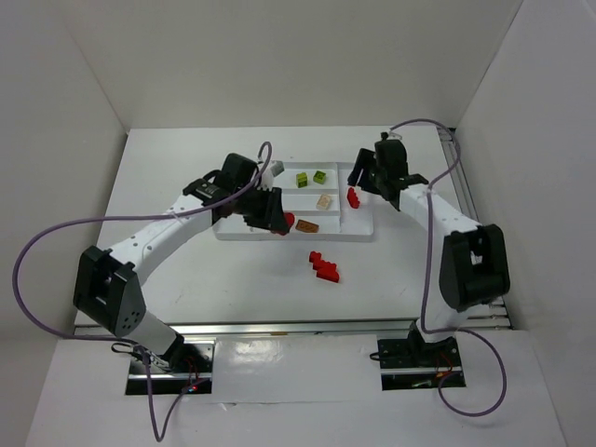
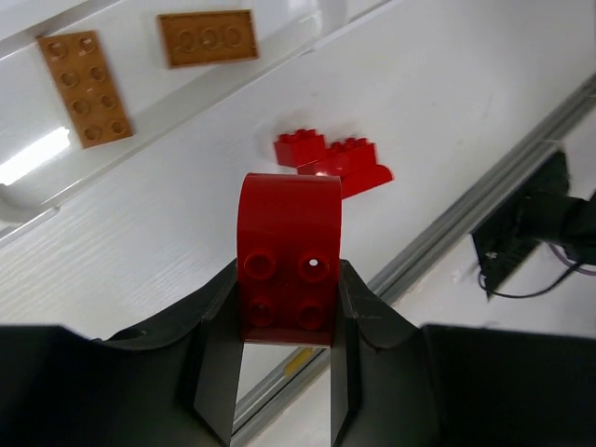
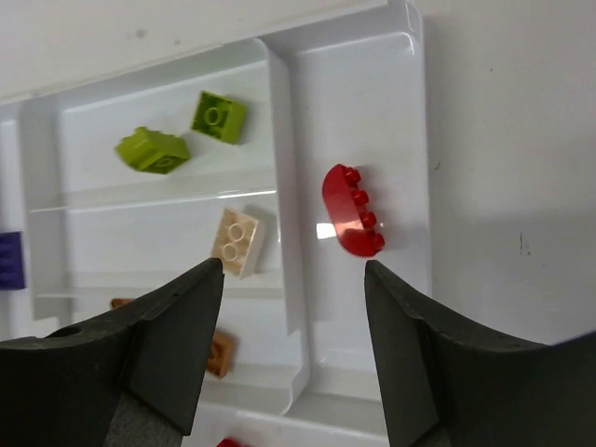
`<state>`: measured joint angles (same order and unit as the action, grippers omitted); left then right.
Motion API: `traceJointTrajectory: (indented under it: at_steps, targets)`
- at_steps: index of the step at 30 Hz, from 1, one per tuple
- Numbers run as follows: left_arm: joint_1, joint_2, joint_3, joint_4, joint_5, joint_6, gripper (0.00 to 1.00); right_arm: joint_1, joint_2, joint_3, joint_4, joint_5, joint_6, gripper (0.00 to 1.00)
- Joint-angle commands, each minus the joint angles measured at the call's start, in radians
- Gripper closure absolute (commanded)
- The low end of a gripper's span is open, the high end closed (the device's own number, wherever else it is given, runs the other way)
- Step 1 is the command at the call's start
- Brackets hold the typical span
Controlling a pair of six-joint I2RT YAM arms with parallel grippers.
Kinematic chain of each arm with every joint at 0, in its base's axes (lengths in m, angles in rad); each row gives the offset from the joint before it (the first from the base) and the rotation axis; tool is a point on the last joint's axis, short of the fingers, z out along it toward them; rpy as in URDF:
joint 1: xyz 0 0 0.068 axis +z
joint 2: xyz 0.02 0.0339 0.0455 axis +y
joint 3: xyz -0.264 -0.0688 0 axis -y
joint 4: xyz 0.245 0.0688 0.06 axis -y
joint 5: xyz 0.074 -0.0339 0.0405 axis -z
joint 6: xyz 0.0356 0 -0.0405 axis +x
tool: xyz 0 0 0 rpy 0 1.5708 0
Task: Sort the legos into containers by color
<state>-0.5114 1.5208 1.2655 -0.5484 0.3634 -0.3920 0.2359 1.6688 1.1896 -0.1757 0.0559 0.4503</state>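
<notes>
My left gripper is to move outward and to the right in the top view, over the red curved brick in its tray compartment [image 1: 356, 213].
My left gripper [image 1: 277, 222] is shut on a red arched brick [image 2: 289, 251], held above the table at the white tray's [image 1: 363, 231] near edge. A clump of red bricks [image 1: 324, 267] lies on the table in front of the tray and shows in the left wrist view [image 2: 333, 160]. My right gripper [image 3: 293, 270] is open and empty above the tray's right compartment, where a red curved brick [image 3: 352, 212] lies. Other compartments hold two lime green bricks [image 3: 219, 116], a cream brick [image 3: 238, 242], orange pieces [image 2: 207, 37] and a purple brick [image 3: 9, 261] at the left edge.
The tray's raised rim [image 3: 414, 140] and inner dividers stand under the right gripper. White walls close in the table on the left, back and right. A metal rail [image 1: 279, 326] runs along the near edge, with cables by both arm bases.
</notes>
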Motion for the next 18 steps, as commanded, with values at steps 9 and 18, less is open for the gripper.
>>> traceJointTrajectory:
  at_steps: [9,18]
  targets:
    - [-0.078,0.459,0.604,0.081,0.147,-0.110,1.00,-0.006,-0.533,-0.286,-0.140,0.254,0.134,0.18]
    - [-0.140,0.840,0.980,0.081,0.108,-0.228,1.00,-0.026,-0.800,-0.444,-0.254,0.407,0.274,0.13]
